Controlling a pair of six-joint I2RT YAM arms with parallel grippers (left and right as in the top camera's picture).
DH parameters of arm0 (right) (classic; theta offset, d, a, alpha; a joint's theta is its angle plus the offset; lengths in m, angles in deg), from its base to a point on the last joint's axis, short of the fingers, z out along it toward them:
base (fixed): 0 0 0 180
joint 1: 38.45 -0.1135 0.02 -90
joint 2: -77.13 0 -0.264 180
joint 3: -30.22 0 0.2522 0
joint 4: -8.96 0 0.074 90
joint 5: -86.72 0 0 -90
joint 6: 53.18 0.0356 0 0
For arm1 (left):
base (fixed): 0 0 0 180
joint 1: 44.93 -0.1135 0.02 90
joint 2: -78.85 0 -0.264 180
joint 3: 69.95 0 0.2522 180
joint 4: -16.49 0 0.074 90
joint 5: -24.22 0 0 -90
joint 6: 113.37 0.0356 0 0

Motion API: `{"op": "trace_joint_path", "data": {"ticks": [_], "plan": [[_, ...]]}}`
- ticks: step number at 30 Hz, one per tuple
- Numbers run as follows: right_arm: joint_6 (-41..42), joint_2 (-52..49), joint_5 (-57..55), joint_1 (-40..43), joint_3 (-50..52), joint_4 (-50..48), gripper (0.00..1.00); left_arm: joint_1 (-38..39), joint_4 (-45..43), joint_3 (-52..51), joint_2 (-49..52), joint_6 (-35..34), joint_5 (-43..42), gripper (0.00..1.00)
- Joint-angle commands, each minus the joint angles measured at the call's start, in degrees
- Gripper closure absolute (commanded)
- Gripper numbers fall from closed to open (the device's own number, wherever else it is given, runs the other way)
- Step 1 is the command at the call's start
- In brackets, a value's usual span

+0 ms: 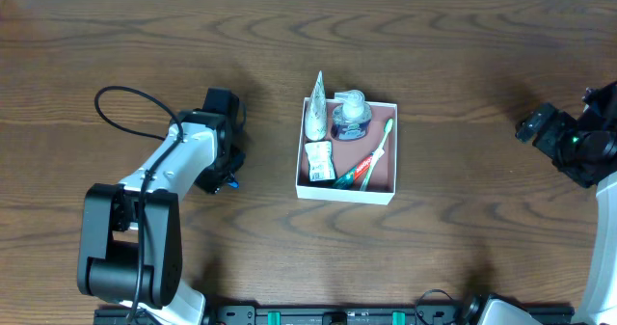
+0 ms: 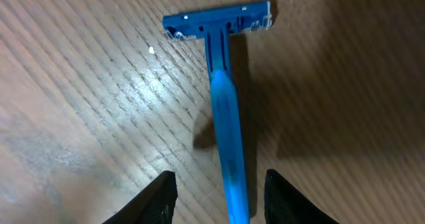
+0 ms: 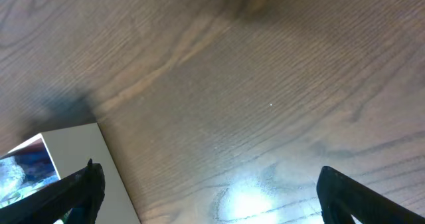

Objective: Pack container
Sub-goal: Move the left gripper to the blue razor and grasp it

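I will next bring my left gripper down a little to the blue razor's handle (image 2: 234, 189), and then I will close its fingers.
The container (image 1: 385, 190) is a square white box with a pinkish-brown inside, at the table's middle. It holds a white tube (image 1: 314, 114), a dark round bottle (image 1: 351, 119), a small packet (image 1: 319, 160) and a toothbrush (image 1: 375, 156). A blue razor (image 2: 224, 98) lies flat on the wood left of the box; its tip shows in the overhead view (image 1: 234, 182). My left gripper (image 2: 219, 194) is open, low over the razor, with the handle between its fingers. My right gripper (image 3: 209, 187) is open and empty, far right of the box; the box's white wall shows in its view (image 3: 73, 171).
The left arm (image 1: 169, 176) reaches across the table's left side with a looped black cable (image 1: 120, 98). The right arm (image 1: 578, 147) sits at the right edge. Bare dark wood surrounds the box.
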Motion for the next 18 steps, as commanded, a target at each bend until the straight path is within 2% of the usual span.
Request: {"op": "trace_joint_path", "data": {"ticks": [1,7,9,11,12,13,14,18], "plan": [[0.57,0.76,-0.09,0.33,-0.50,0.02,0.01,-0.20,-1.66,-2.25,0.55,0.37,-0.94,0.56],[0.57,0.76,-0.09,0.33,-0.50,0.02,0.01,-0.20,-6.56,-5.73,0.57,2.05,-3.69,0.57],[0.55,0.76,-0.09,0.33,-0.50,0.02,0.01,-0.20,-7.43,-6.62,0.57,2.08,-3.72,0.60],[0.55,0.76,-0.09,0.33,-0.50,0.02,0.01,-0.20,-7.61,-6.88,0.55,3.06,-3.67,0.69],[0.55,0.76,-0.09,0.33,-0.50,0.02,0.01,-0.20,-7.74,-6.86,0.55,3.89,-3.67,0.77],[0.57,0.76,-0.09,0.33,-0.50,0.02,0.01,-0.20,-7.80,-6.86,0.55,4.74,-3.69,0.90],[0.57,0.76,-0.09,0.33,-0.50,0.02,0.01,-0.20,-7.80,-6.86,0.55,5.20,-3.65,0.94],[0.55,0.76,-0.09,0.33,-0.50,0.02,0.01,-0.20,-8.24,-6.84,0.44,7.74,-3.69,0.94]]}}
